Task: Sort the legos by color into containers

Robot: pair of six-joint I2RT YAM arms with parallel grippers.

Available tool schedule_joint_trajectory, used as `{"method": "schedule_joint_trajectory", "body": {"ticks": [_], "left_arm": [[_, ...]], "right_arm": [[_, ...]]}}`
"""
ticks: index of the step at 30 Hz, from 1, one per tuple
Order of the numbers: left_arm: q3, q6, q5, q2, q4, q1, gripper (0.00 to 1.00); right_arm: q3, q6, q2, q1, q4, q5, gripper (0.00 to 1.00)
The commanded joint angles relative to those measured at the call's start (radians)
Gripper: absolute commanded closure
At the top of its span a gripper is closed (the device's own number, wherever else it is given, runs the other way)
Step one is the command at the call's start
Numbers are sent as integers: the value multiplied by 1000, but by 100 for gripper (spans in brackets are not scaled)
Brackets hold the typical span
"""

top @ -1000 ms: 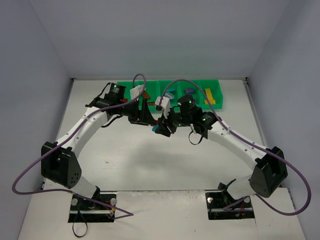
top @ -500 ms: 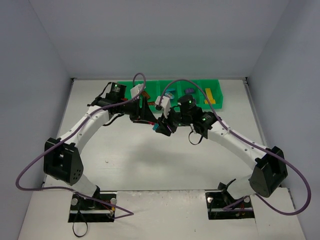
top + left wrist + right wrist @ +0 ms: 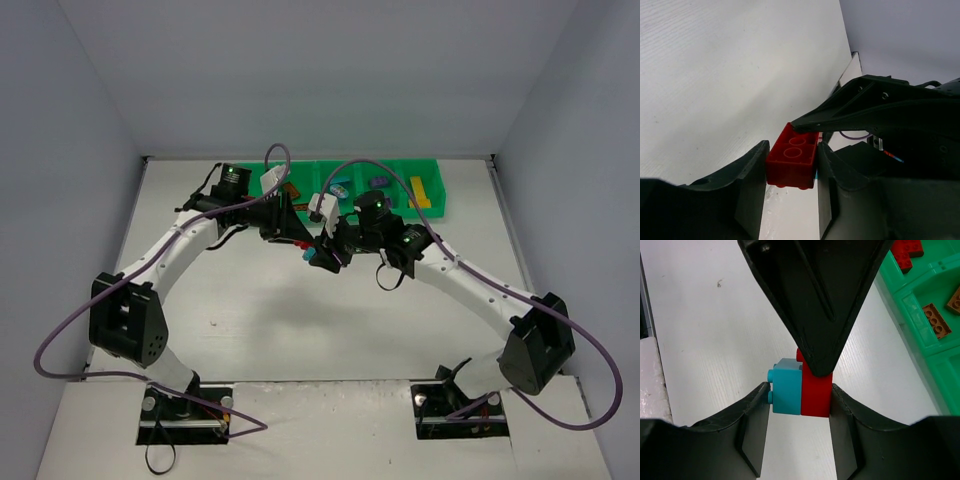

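The red brick goes outward and to the left in the top view with my left gripper next, which releases it in the red bricks' section there.
A red brick (image 3: 792, 160) and a cyan brick (image 3: 786, 387) are stuck together and held above the table between both grippers. My left gripper (image 3: 793, 148) is shut on the red brick (image 3: 816, 390). My right gripper (image 3: 799, 390) is shut across the joined pair, one jaw on the cyan studs and the other on the red side. In the top view the left gripper (image 3: 299, 240) and the right gripper (image 3: 322, 252) meet in front of the green tray (image 3: 432, 165). The tray holds red bricks (image 3: 907, 252), brown bricks (image 3: 935, 320), a cyan brick (image 3: 340, 188), a purple brick (image 3: 379, 182) and a yellow brick (image 3: 419, 192).
The green tray (image 3: 920, 295) lies close to the right of the held bricks in the right wrist view. Grey walls enclose the white table (image 3: 300, 320) on three sides. Purple cables (image 3: 280, 160) loop over both arms.
The left gripper has shifted slightly. The left arm's elbow has swung a little right.
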Motion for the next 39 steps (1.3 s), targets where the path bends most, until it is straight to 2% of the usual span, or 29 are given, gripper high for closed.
{"method": "schedule_joint_trajectory", "body": {"ticks": [1, 4, 8, 9, 12, 15, 17, 20, 26, 31, 39], "left_arm": [[23, -14, 93, -20, 75, -13, 72], [20, -11, 105, -23, 76, -12, 80], [11, -22, 99, -43, 105, -12, 89], [5, -28, 78, -50, 116, -7, 89], [-20, -52, 11, -81, 167, 5, 90], [-37, -79, -71, -121, 207, 8, 90], [-63, -114, -163, -156, 257, 8, 90], [-109, -173, -296, -211, 331, 5, 90], [-201, -266, -499, -303, 477, -13, 90], [-209, -267, -565, -325, 497, -58, 90], [-235, -266, -643, -348, 506, -111, 90]], "right_arm": [[39, -8, -19, 9, 78, -22, 100], [36, -11, -13, 9, 81, -16, 99], [39, 12, -6, 8, 87, 6, 66], [39, 23, -7, 6, 92, 29, 50], [33, 95, -9, 2, 118, 78, 32], [22, 191, -12, -5, 147, 110, 20], [5, 240, -16, -3, 174, 129, 16], [-12, 360, -23, -5, 207, 193, 15], [-12, 558, -18, 0, 251, 260, 28], [-13, 624, -9, 2, 291, 304, 38], [31, 667, 26, 8, 311, 337, 38]]}}
